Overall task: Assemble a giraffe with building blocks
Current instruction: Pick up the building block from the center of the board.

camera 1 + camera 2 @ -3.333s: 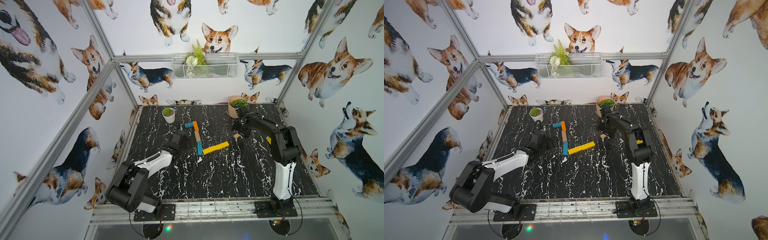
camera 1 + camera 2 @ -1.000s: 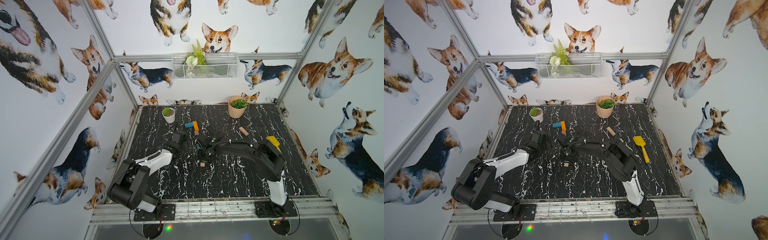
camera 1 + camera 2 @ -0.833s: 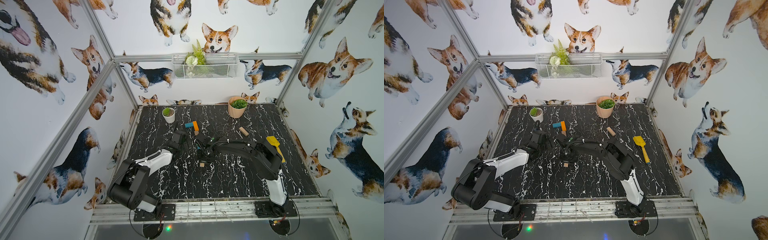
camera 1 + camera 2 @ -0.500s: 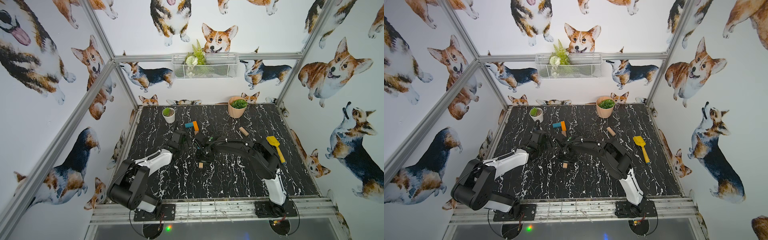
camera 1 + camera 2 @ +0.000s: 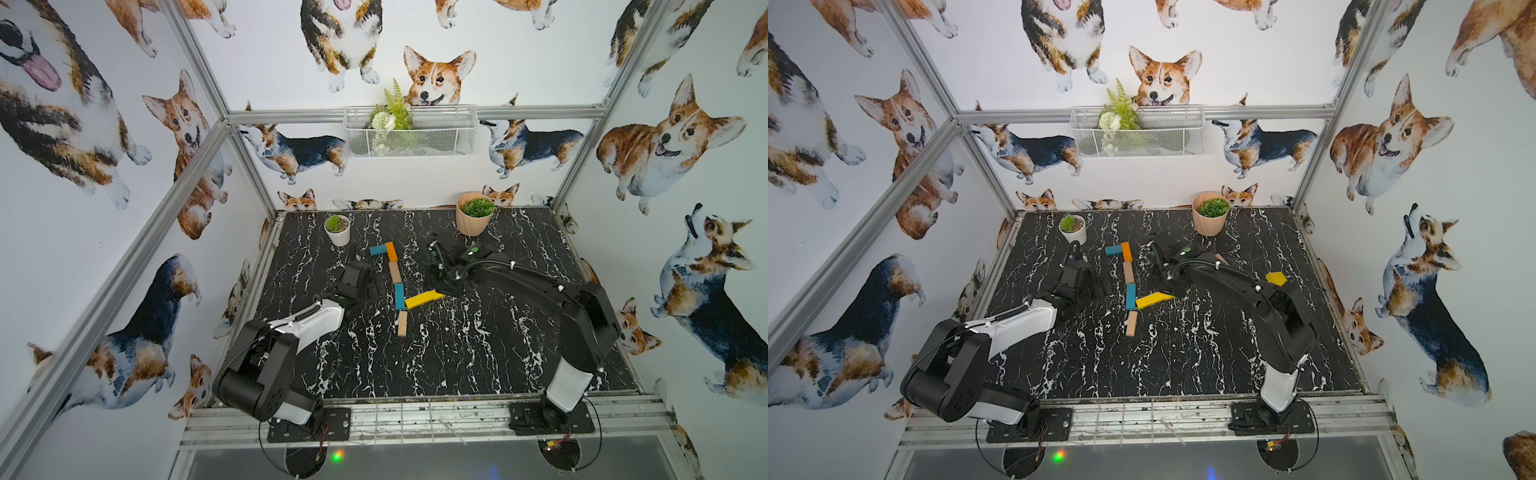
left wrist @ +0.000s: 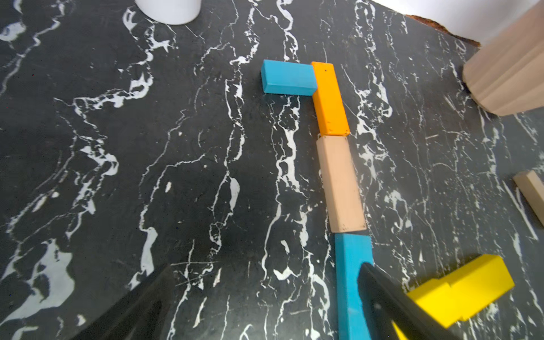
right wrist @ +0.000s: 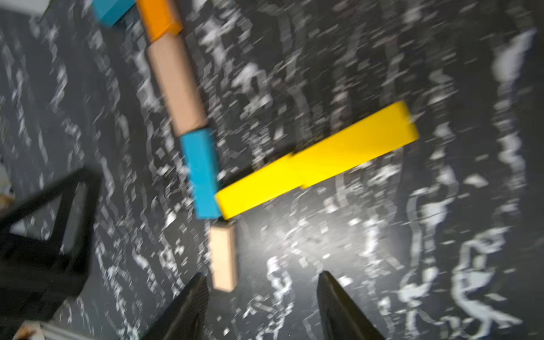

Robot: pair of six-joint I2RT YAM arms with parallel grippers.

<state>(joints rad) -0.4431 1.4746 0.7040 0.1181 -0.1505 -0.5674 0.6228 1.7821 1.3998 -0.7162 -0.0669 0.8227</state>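
Observation:
My right gripper moves outward, away from the giraffe's neck, and down onto the loose tan block [image 5: 1221, 258] next, which lies outward of it, as the yellow body has one leg.
The giraffe lies flat mid-table in both top views: teal head [image 5: 377, 249], orange bar [image 5: 391, 251], tan bar [image 5: 394, 271], teal bar [image 5: 399, 296], long yellow body [image 5: 424, 299] and one tan leg [image 5: 402, 323]. My right gripper [image 5: 436, 282] hovers over the yellow body's far end. In the blurred right wrist view it [image 7: 262, 282] is open and holds nothing, with the tan leg [image 7: 223, 259] just beside one finger. My left gripper [image 5: 376, 286] stands wide open left of the neck. In the left wrist view one of its fingers [image 6: 379, 294] overlaps the lower teal bar [image 6: 350, 265].
A loose tan block [image 5: 1221, 258] lies behind the right arm; it [image 6: 530, 191] also shows in the left wrist view. A yellow shovel [image 5: 1277, 277] lies to the right. A white pot [image 5: 337, 229] and a tan pot [image 5: 474, 214] stand at the back.
My right gripper has opened, left the tan leg below the teal bar and drawn back toward the far right, uncovering the figure. The left arm has not moved.

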